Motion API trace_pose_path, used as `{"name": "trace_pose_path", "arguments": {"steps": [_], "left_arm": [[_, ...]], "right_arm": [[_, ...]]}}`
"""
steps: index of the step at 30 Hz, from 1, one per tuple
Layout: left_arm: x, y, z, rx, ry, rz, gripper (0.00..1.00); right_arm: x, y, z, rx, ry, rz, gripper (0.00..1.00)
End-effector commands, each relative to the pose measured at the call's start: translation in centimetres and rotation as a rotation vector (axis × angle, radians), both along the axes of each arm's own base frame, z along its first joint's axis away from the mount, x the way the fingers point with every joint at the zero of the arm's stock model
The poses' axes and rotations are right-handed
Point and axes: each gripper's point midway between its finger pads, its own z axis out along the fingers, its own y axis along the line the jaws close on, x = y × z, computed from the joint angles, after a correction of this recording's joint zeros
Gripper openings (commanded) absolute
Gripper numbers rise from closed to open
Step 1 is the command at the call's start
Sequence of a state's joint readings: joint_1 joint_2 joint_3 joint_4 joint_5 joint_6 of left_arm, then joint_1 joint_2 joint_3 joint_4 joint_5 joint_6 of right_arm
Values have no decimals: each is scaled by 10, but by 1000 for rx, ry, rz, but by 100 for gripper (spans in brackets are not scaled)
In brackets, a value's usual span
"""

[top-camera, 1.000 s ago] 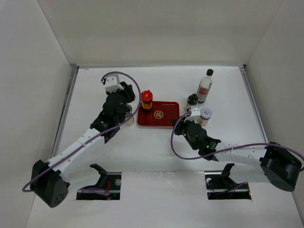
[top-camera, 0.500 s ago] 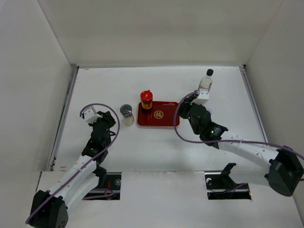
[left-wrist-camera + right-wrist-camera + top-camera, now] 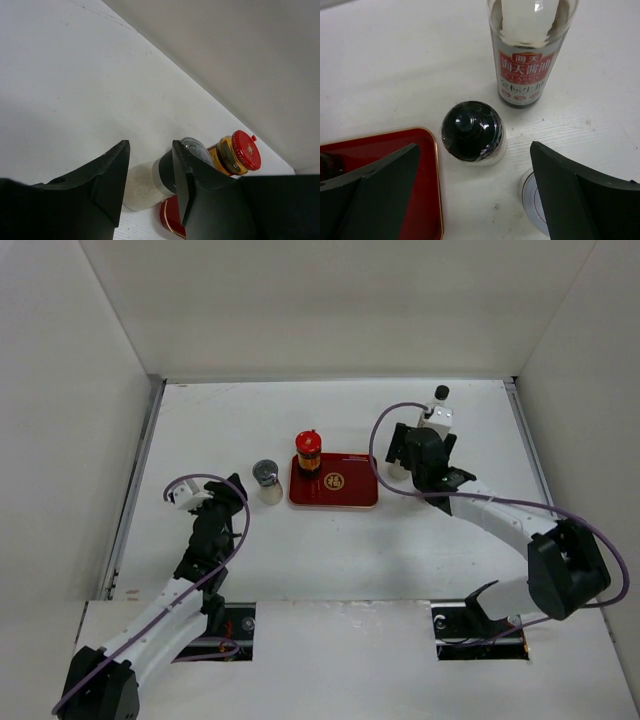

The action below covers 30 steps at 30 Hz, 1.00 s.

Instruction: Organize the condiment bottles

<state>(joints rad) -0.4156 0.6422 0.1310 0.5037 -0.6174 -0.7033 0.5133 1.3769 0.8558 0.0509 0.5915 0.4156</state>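
My right gripper next lowers and edges toward the tray, fingers straddling the small dark bottle's black cap (image 3: 473, 131), and closes, because that cap still sits below the open fingers.
The grey-lidded shaker (image 3: 266, 480) (image 3: 142, 182) stands just left of the red tray (image 3: 345, 495), and the red-capped jar (image 3: 308, 452) (image 3: 241, 152) stands on the tray's far left corner. My left gripper (image 3: 232, 490) (image 3: 150, 150) hangs back to the left of the shaker, jaws a little apart with nothing between them. My right gripper (image 3: 405, 455) (image 3: 474, 147) is wide open over the small dark black-capped bottle (image 3: 472, 131). Beyond it stands the tall clear bottle (image 3: 438, 400) (image 3: 530, 60). The pale-lidded jar (image 3: 534, 200) peeks out beside the right finger.
White walls enclose the table on the left, far and right sides. The tray (image 3: 370, 150) lies close to the left of the small dark bottle. The right arm's purple cable (image 3: 380, 430) loops above the tray's right end.
My left arm has drawn away from the red-capped jar and pulled back to the near left. My right gripper has moved away from the pale-lidded jar towards the far side and opened wide over the small dark bottle.
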Motion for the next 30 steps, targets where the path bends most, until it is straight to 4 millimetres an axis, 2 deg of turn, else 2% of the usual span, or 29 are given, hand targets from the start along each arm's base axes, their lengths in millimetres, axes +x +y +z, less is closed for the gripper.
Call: {"name": "trace_pose_path", "arguments": {"steps": [1,9,12,15,21,23,25,28,30], "left_arm": [[0,-5,14,-45,-69,-19,39],[1,-4,9,-39,-56,-10,43],[2,-4,8,-37,-52,-13,44],[3,-3,6,-33,-42,-3,44],[3,-2,5,-33,-40,-2,46],[4,-3,4,-32,-34,-8,46],[4,-4,5,-34,-37,-8,47],[4,-2,2,-31,-32,-2,47],[5,-4,3,-33,-32,-8,47]], "right_arm": [[16,5,14,33,-14,27,98],[43,15,-5,35,38,52,95],[49,17,-12,36,53,54,87],[49,16,-17,26,69,45,83],[47,14,-17,14,72,39,60],[47,14,-6,24,46,37,52],[45,16,15,45,-2,37,52],[38,34,48,62,-67,82,52],[32,51,61,74,-96,125,52]]}}
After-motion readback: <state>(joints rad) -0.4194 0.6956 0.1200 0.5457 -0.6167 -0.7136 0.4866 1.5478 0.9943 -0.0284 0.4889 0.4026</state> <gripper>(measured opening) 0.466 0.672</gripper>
